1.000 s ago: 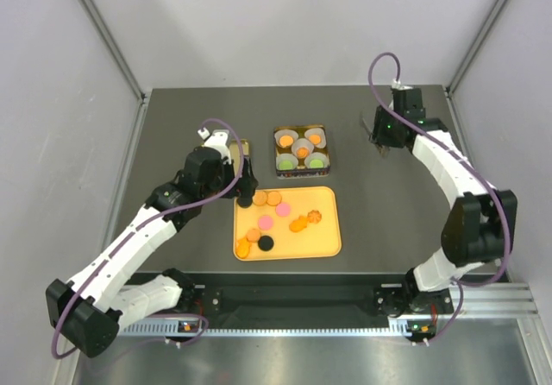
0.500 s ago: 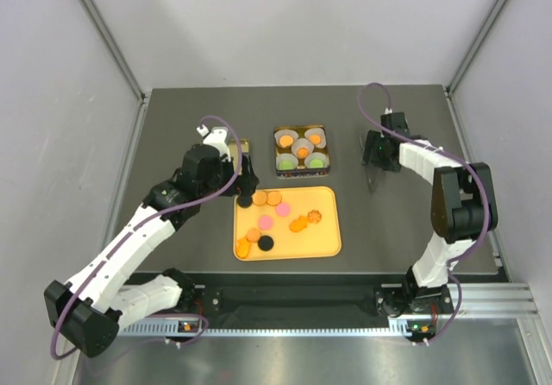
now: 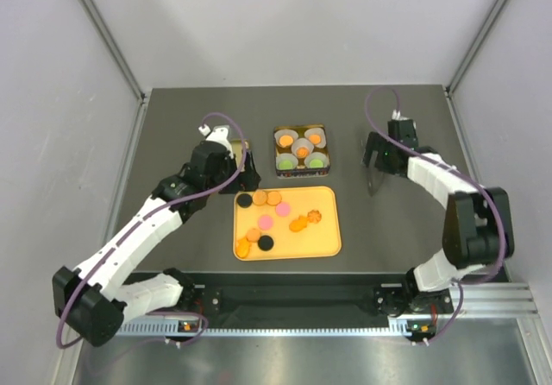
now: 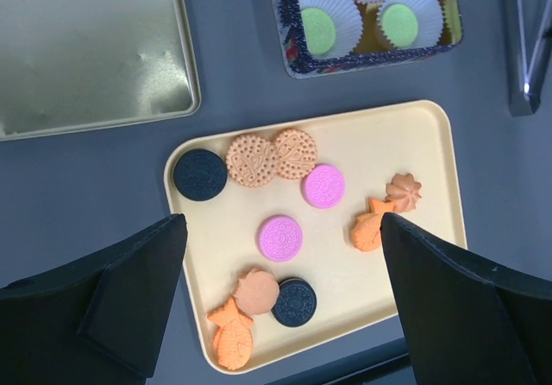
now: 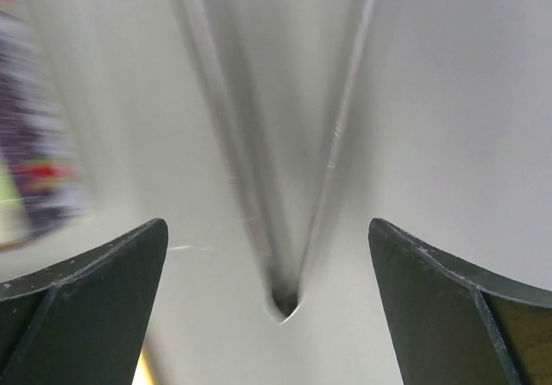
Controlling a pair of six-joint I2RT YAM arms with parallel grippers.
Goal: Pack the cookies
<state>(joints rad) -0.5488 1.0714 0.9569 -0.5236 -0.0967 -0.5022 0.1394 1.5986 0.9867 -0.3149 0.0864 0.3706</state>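
Observation:
I should move my left gripper left in the top view, then down onto the lid's edge farthest from the tin, as the tin's filled cups are uncovered.
Several cookies (image 3: 274, 217), orange, pink and black, lie loose on a yellow tray (image 3: 328, 242). In the left wrist view they show close up, the cookies (image 4: 280, 237) spread over the tray (image 4: 405, 143). My left gripper (image 3: 248, 178) hovers open above the tray's far-left corner, and the left gripper (image 4: 280, 290) holds nothing. More cookies, orange and green, sit in white paper cups inside a patterned tin (image 3: 301, 174). My right gripper (image 3: 373, 156) is open over metal tongs (image 3: 373, 180) lying on the table. The tongs (image 5: 259, 143) lie blurred between the right gripper (image 5: 267, 225) fingers, untouched.
The tin's metal lid (image 4: 86, 48) lies left of the tin (image 4: 371, 61), mostly under my left arm in the top view. The tongs (image 4: 528, 48) rest right of the tin. Grey walls enclose the dark table on three sides.
My right gripper swung down and left and opened, letting go of the tongs, which now lie on the table. The left gripper moved a little toward the back, off the black cookie.

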